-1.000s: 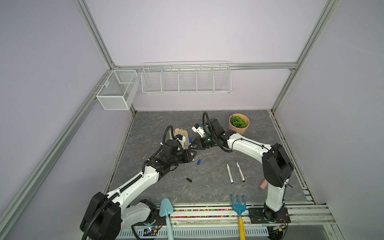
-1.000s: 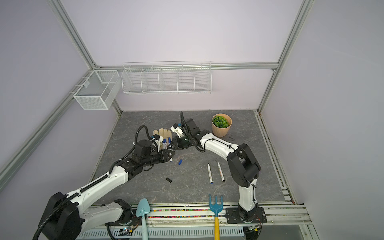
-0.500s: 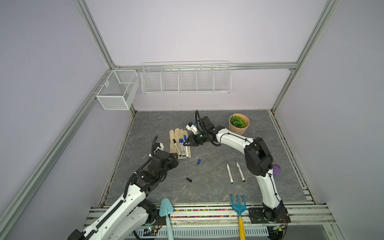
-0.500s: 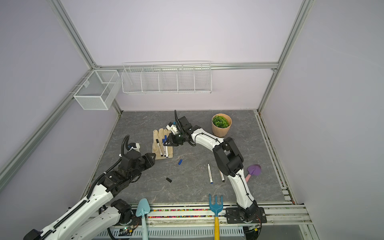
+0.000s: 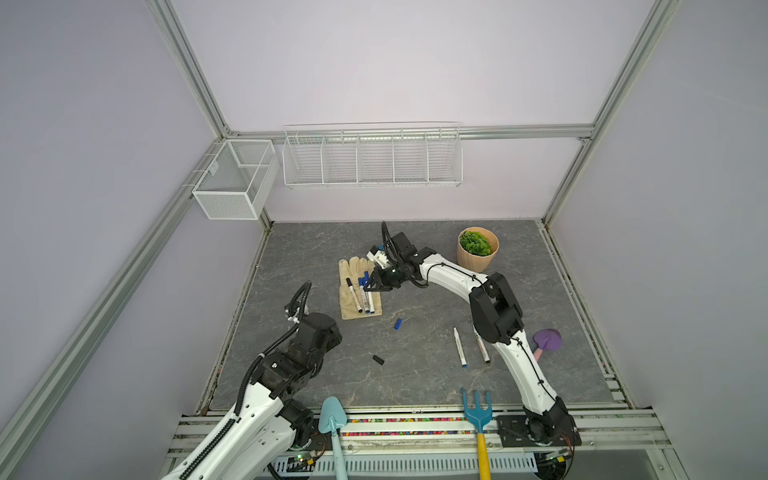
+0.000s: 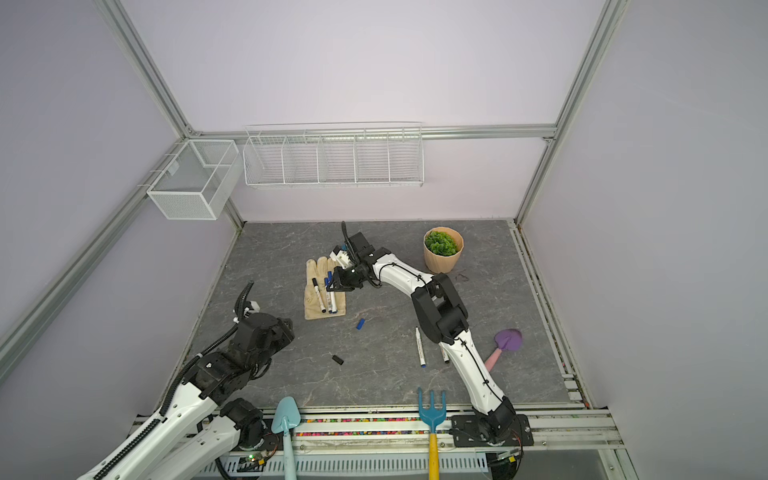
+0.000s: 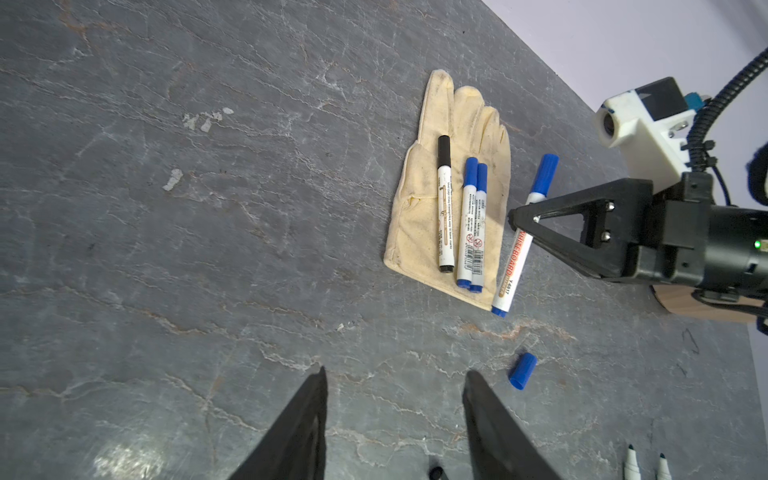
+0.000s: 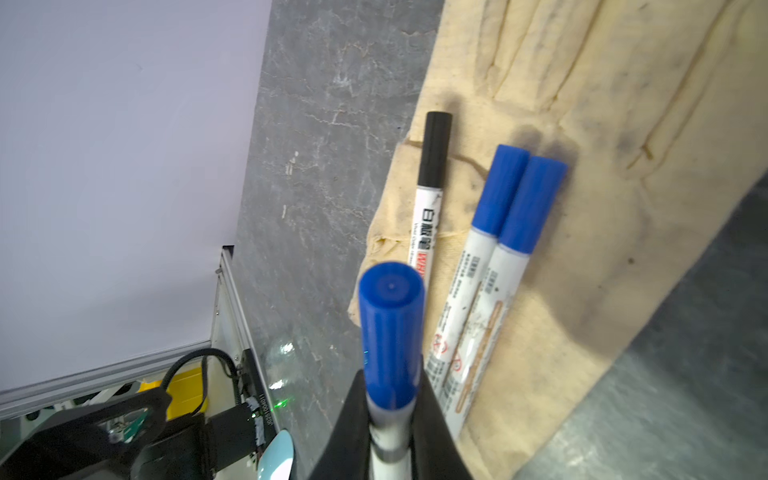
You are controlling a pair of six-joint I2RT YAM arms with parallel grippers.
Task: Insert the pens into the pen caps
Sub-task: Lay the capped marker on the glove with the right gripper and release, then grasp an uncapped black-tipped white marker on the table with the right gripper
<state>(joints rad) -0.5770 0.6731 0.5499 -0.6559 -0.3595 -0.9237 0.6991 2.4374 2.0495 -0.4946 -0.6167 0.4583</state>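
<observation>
I will next use my right gripper to lower the pen's white body onto the bare part of the glove (image 6: 340,301) (image 8: 572,312) beside the blue-capped pens and release it, as that part is empty.
My right gripper (image 8: 390,386) is shut on the white barrel of a pen (image 7: 519,245) wearing a blue cap (image 8: 390,328), held above the right edge of a cream glove (image 7: 415,232). On the glove lie three capped pens: one with a black cap (image 7: 444,208) and two with blue caps (image 7: 468,224). A loose blue pen cap (image 5: 398,324) and a loose black pen cap (image 5: 377,359) lie on the table. Two uncapped pens (image 5: 459,347) lie side by side further right. My left gripper (image 7: 395,372) is open and empty, at the front left, away from the glove.
A potted plant (image 5: 478,257) stands at the back right. A purple trowel (image 5: 547,340) lies at the right. A blue rake (image 5: 478,409) and a teal shovel (image 5: 332,419) lie over the front rail. One wire basket (image 5: 372,158) hangs on the back wall, another on the left wall.
My left arm has drawn back from the glove to the front left and its jaws have opened. My right gripper keeps the capped pen and has shifted slightly over the glove's edge.
</observation>
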